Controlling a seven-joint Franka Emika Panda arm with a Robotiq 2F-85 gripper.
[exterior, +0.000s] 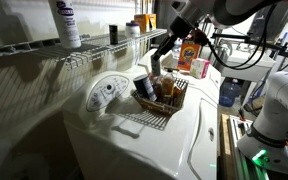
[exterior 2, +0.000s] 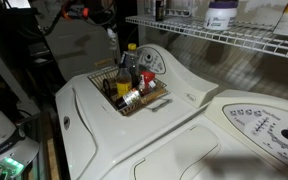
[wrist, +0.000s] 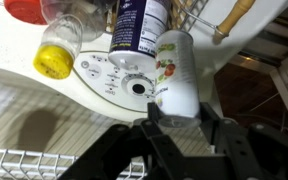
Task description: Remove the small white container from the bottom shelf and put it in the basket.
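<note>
The gripper should next go down to the basket's wire mesh beside the blue-labelled can, which is below it, and release there, since the container (wrist: 177, 68) is still hanging above the basket's rim.
In the wrist view my gripper (wrist: 177, 118) is shut on the small white container (wrist: 177, 68), a slim pale cylinder with a small printed label, gripped near one end. Past it lie a blue-labelled can (wrist: 139, 25) and a yellow-capped bottle (wrist: 54, 60). In an exterior view the gripper (exterior: 160, 62) hangs just above the dark brown basket (exterior: 162, 100), which stands on a white washer and holds several items. The basket also shows in an exterior view (exterior 2: 134, 98). The white wire bottom shelf (exterior: 89, 52) runs along the wall behind it, and also shows in an exterior view (exterior 2: 219, 35).
A tall white bottle with purple label (exterior: 67, 22) stands on the shelf. An orange detergent box (exterior: 187, 55) stands behind the basket. The washer's round dial (wrist: 124, 78) lies beside the basket. A second white machine (exterior 2: 259, 125) is alongside.
</note>
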